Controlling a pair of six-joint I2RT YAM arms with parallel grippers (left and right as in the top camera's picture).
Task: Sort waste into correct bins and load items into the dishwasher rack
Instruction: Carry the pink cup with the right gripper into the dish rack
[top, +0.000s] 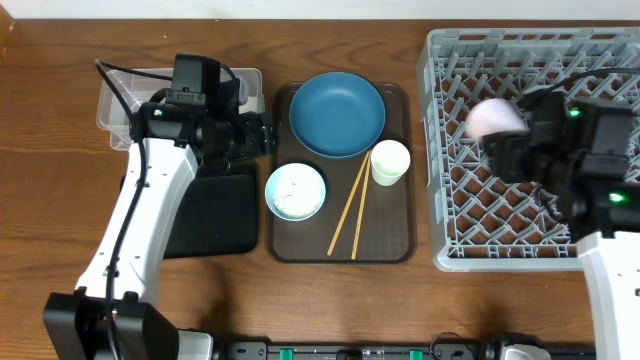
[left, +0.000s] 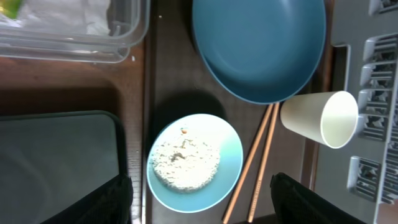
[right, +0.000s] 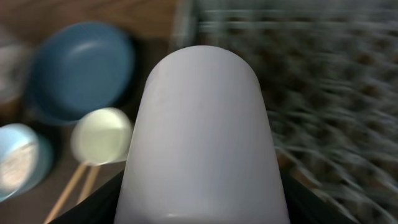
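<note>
My right gripper should go to the right in the overhead view, then down onto the rack's side opposite the tray, as the cup hangs above the bars.
My right gripper (top: 508, 138) is shut on the pink cup (top: 495, 118) (right: 202, 137), held on its side above the left part of the grey dishwasher rack (top: 470, 220). My left gripper (top: 262, 135) (left: 199, 202) hangs open above the left edge of the brown tray, behind the pale-blue bowl (top: 295, 191) (left: 227, 155), which holds white rice (left: 185, 165). The dark-blue plate (top: 337, 113), the cream cup (top: 390, 162) and the chopsticks (top: 350, 205) lie on the brown tray (top: 395, 245). A white napkin (left: 62, 15) and a green wrapper (left: 9, 6) lie in the clear tub (top: 115, 95).
The black tray (top: 210, 215) sits left of the brown tray, below the clear tub. The rack fills the right side of the table. The right wrist view is blurred.
</note>
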